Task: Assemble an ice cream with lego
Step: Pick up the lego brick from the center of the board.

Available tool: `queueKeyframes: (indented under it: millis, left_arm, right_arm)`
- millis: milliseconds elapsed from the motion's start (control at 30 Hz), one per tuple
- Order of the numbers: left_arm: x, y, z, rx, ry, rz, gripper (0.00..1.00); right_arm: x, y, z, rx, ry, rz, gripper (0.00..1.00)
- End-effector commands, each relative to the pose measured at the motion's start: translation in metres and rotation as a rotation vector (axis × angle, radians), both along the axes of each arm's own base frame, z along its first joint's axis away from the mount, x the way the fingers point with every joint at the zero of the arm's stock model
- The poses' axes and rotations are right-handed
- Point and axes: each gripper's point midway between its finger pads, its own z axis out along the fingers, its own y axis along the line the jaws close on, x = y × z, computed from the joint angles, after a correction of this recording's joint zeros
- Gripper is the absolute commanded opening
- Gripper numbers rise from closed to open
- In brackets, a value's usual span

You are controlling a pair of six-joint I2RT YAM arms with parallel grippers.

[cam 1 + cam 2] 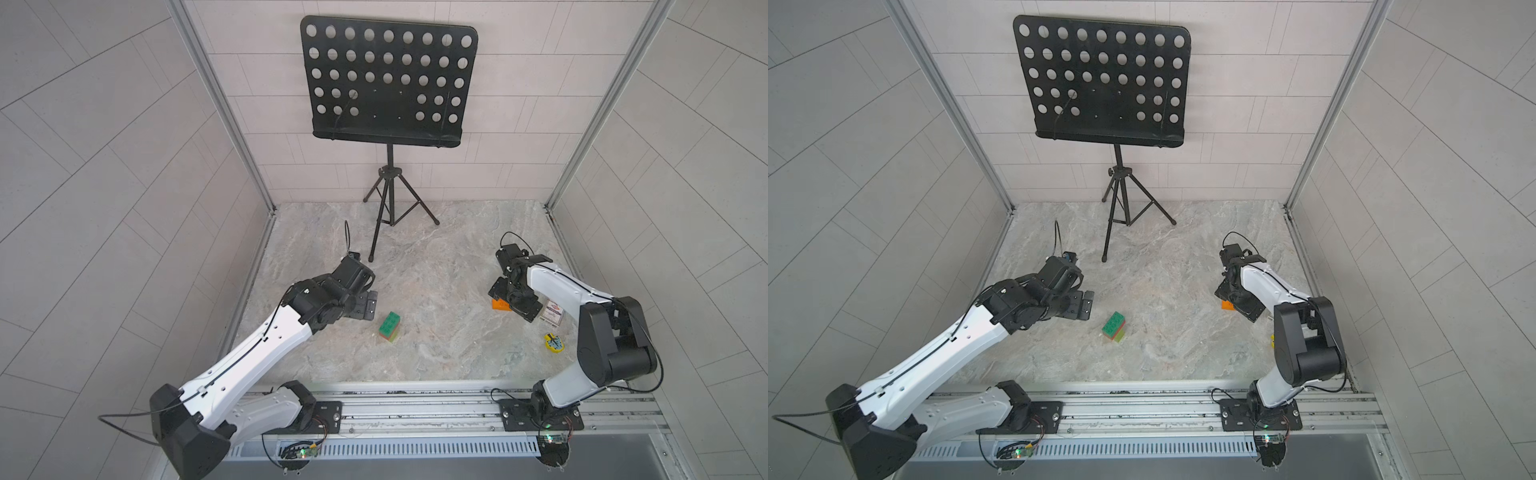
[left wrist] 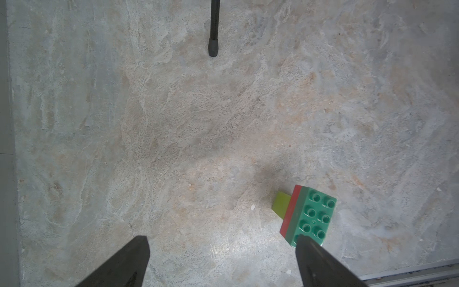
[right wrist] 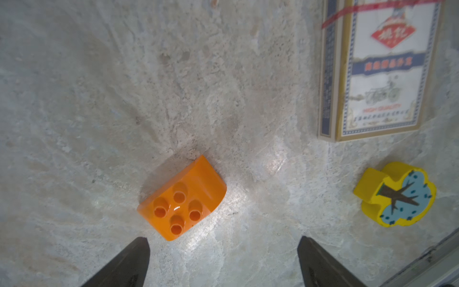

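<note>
The orange rounded lego piece (image 1: 500, 304) (image 3: 182, 198) lies beyond the fingertips, off toward one finger. Next, my right gripper comes down over it and centers the open fingers around it.
A partial ice cream build (image 1: 390, 327) (image 1: 1113, 327) stands mid-table: a dark green studded brick on a red layer over a narrow lime-green stem (image 2: 282, 205). My left gripper (image 1: 368, 305) (image 2: 222, 238) hovers to its left, open and empty. In the left wrist view one fingertip (image 2: 305, 244) overlaps the green brick's edge (image 2: 314, 215). The orange rounded lego piece (image 3: 182, 198) (image 1: 500, 304) lies studs up on the table. My right gripper (image 3: 223, 238) (image 1: 513, 301) hangs over it, open. The piece sits just beyond the fingertips, not between them.
A white printed card box (image 3: 380, 69) (image 1: 552, 312) and a yellow block with a tree print (image 3: 395, 196) (image 1: 554, 343) lie right of the orange piece. A black music stand (image 1: 388, 83) is at the back, one leg foot (image 2: 213, 49) near the left arm. A metal rail (image 1: 415, 411) runs along the front.
</note>
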Motion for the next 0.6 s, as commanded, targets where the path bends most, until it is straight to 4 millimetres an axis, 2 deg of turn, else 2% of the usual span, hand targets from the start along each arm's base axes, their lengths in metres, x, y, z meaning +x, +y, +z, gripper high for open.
queueKeyframes:
  millis: [0,200,333,567]
  left_arm:
    - [-0.006,0.000,0.008,-0.016,-0.014,-0.015,1.00]
    - [-0.007,-0.001,0.013,-0.031,-0.028,-0.025,1.00]
    - [-0.008,-0.001,0.014,-0.039,-0.030,-0.028,1.00]
    - [-0.009,-0.002,0.013,-0.041,-0.028,-0.034,1.00]
  right_arm:
    - [0.002,0.003,-0.011,0.024,0.036,-0.151,0.99]
    - [0.015,0.002,-0.027,0.004,0.045,-0.251,0.98]
    - [0.018,0.000,-0.038,-0.012,0.060,-0.276,0.95]
    - [0.035,-0.014,-0.028,-0.072,0.027,-0.224,0.90]
